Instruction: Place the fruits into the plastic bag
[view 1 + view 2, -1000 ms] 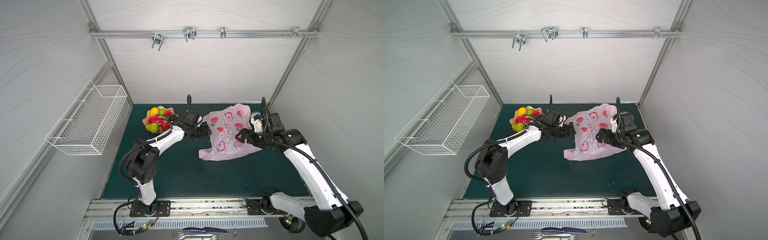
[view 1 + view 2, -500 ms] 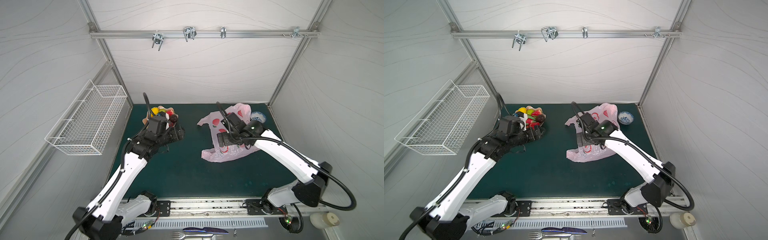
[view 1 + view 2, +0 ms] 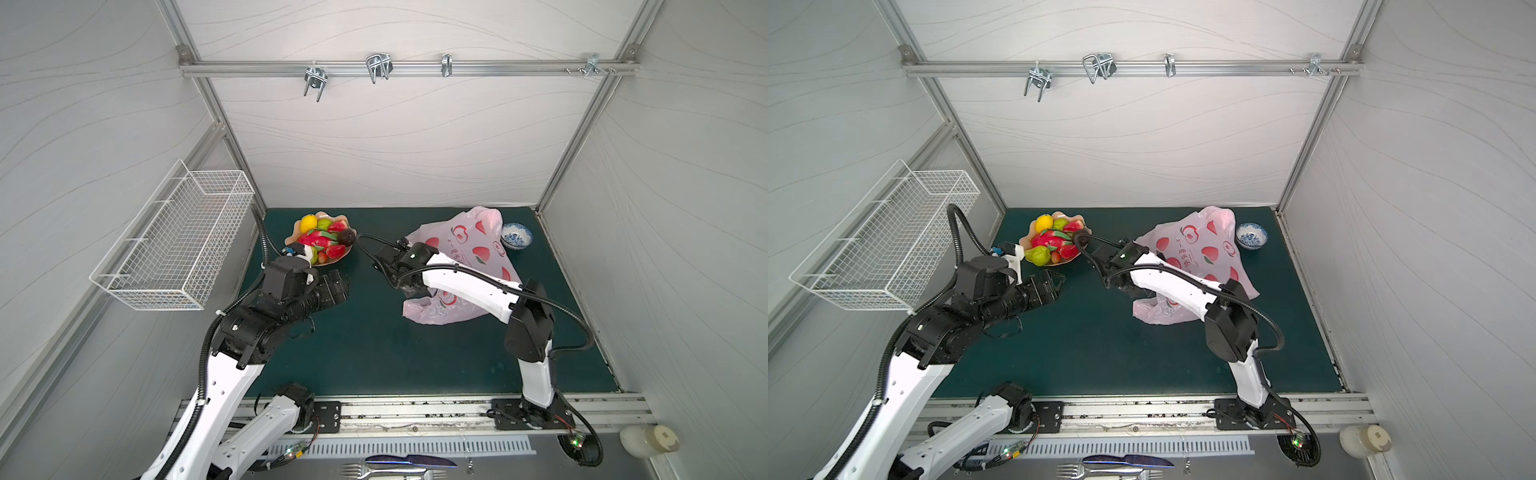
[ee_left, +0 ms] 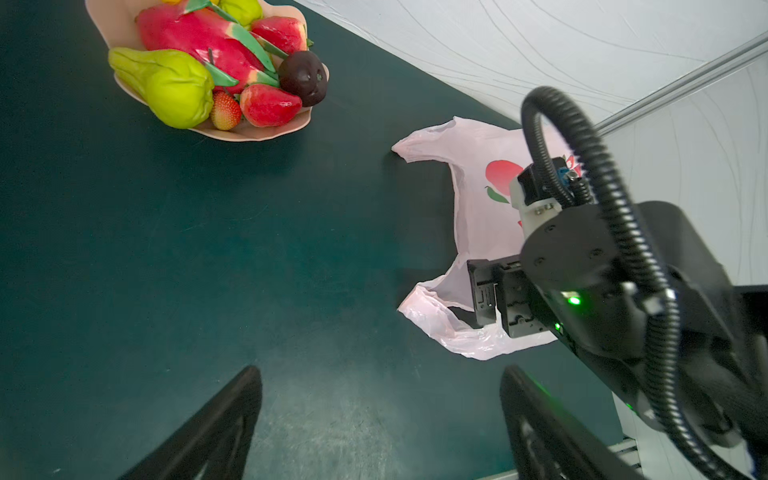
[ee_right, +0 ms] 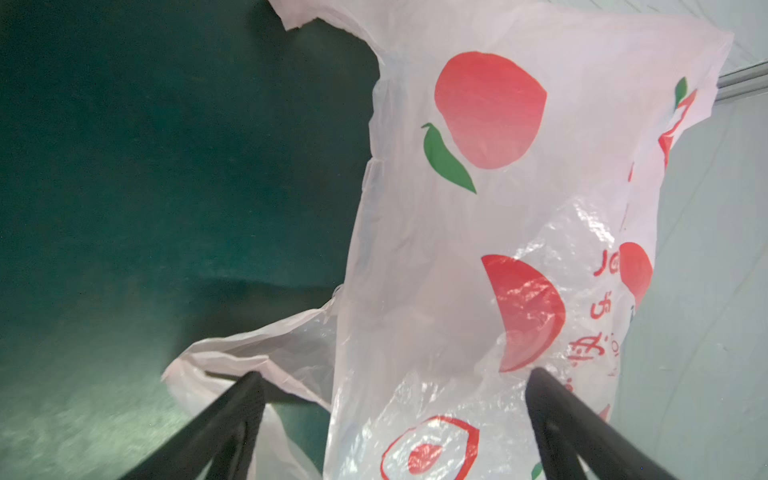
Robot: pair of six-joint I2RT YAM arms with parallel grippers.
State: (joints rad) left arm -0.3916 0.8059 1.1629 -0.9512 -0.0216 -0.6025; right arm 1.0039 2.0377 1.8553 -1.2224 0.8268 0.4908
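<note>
My right gripper is open, with that part of the film already spread between its fingers, so it should go down next and pinch a fold of film along the bag's opening edge (image 5: 376, 392).
The fruits (image 3: 322, 243) (image 3: 1054, 245) lie heaped in a peach dish at the back left: a pink-red dragon fruit (image 4: 208, 37), a yellow-green pear (image 4: 174, 87), a dark round one (image 4: 303, 79) and red pieces. The plastic bag (image 3: 469, 253) (image 3: 1204, 249) (image 4: 478, 208) lies crumpled at the back right. My left gripper (image 3: 336, 286) (image 3: 1054, 286) (image 4: 382, 399) hovers open and empty over bare mat, in front of the dish. My right gripper (image 3: 409, 286) (image 3: 1129, 289) (image 5: 392, 399) stands open over the bag's left edge, with the film (image 5: 478, 249) and a handle loop between its fingers.
A small blue-and-white bowl (image 3: 516, 237) (image 3: 1251, 237) sits behind the bag on the right. A white wire basket (image 3: 174, 245) hangs on the left wall. A fork and a knife (image 3: 399, 465) and a pale bottle (image 3: 648, 440) lie past the front rail.
My left gripper has drawn back from the bag's left edge, up and left, to just in front of the dish. My right gripper has crossed from the bag's right side to its left edge.
</note>
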